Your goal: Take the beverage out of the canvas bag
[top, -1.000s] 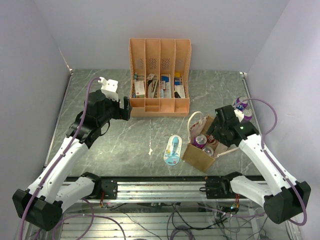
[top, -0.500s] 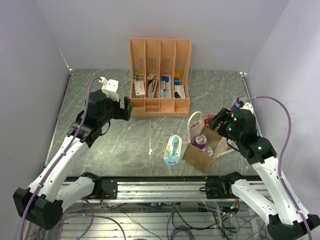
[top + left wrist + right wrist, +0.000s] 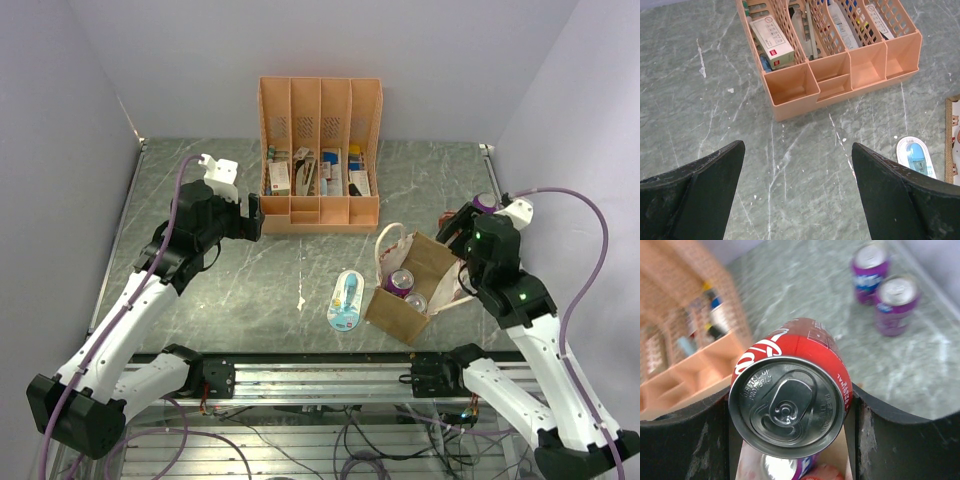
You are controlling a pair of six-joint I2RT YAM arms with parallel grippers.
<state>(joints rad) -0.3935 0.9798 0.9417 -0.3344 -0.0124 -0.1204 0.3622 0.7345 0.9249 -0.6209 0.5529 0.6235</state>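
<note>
My right gripper will next move down toward the right in the top view to let go of the red can, because bare table beside the purple cans is below there.
The canvas bag stands open on the table at the front right, with two cans showing inside it. My right gripper is shut on a red cola can, gripped by its sides and held above the bag's far right edge. Below the red can, in the right wrist view, a purple can's silver top shows inside the bag. My left gripper is open and empty above bare table, just in front of the organizer. The bag's edge also shows in the left wrist view.
An orange slotted desk organizer with boxes and tubes stands at the back centre. A blue-and-white packet lies left of the bag. Two purple cans stand on the table at the right; one shows from above.
My right gripper has risen out of the bag and moved back and right, carrying the red cola can. The left arm has not moved.
</note>
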